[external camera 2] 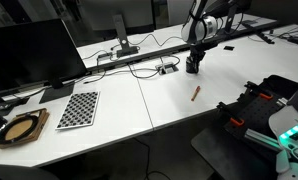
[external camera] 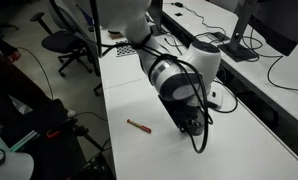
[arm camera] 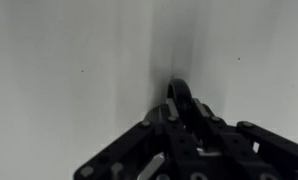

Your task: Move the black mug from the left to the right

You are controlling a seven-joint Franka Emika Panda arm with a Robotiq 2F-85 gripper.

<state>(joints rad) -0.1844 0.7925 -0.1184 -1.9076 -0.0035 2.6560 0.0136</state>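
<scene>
The gripper carries the black mug across onto the clear white tabletop beside it, on the side away from the checkerboard, and releases the mug next.
My gripper point(external camera: 193, 126) points straight down at the white table point(external camera: 239, 140), with its fingertips a little above the surface. In the wrist view a black curved part of the black mug point(arm camera: 181, 95) shows between the fingers of the gripper point(arm camera: 184, 112), which look closed on it. The mug rests on or just above the table. In the first exterior view the gripper point(external camera 2: 193, 66) and arm hide most of the mug. Only a dark shape point(external camera 2: 193, 70) shows under the fingers.
A thin red-brown stick point(external camera: 139, 126) lies on the table near the gripper and also shows in an exterior view point(external camera 2: 196, 92). A grey cable box point(external camera 2: 167, 68) with black wires, a checkerboard point(external camera 2: 79, 108) and a monitor point(external camera 2: 29, 50) stand on the table.
</scene>
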